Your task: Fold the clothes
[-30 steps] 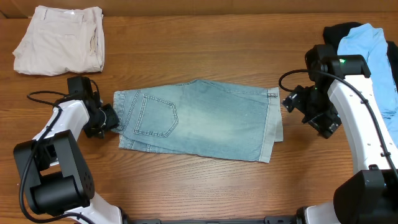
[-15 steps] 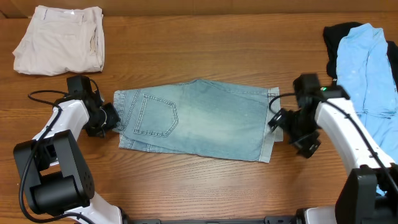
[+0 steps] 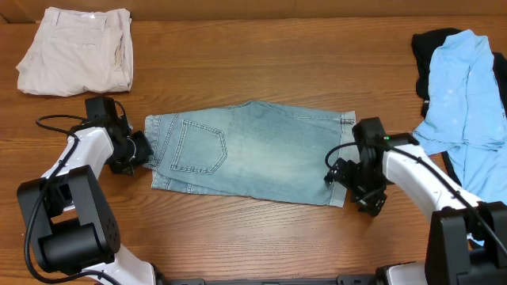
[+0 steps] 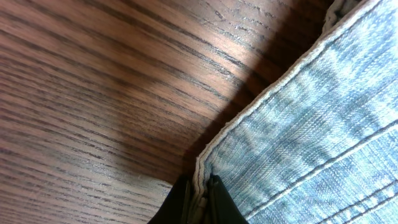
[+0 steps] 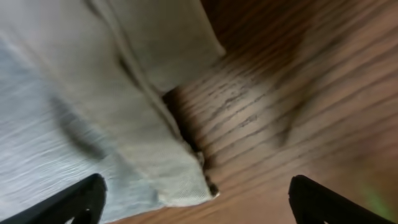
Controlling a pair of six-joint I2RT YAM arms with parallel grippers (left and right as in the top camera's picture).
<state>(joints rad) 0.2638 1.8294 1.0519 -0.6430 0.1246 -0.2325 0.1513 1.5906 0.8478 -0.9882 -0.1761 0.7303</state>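
The near cuffed corner of the denim shorts [image 5: 185, 185] is already between the spread fingers of my right gripper. I need to lower my right gripper onto it next.
Faded light-blue denim shorts [image 3: 253, 154] lie flat in the middle of the table, back pocket up and cuffed hems to the right. My left gripper [image 3: 145, 153] is shut on the shorts' left edge; the left wrist view shows the seam [image 4: 202, 180] pinched between my fingers [image 4: 199, 199]. My right gripper [image 3: 339, 176] is open at the lower right cuffed corner; in the right wrist view that corner [image 5: 186, 186] lies between my spread fingers [image 5: 196, 202].
Folded beige shorts [image 3: 78, 51] lie at the back left. A sky-blue shirt [image 3: 467, 87] rests on a black garment [image 3: 432, 43] at the right edge. Bare wooden table [image 3: 253, 237] lies along the front.
My right arm has moved left and toward the front, from beside the shorts' upper right corner down to the lower right cuff. The left arm has not moved.
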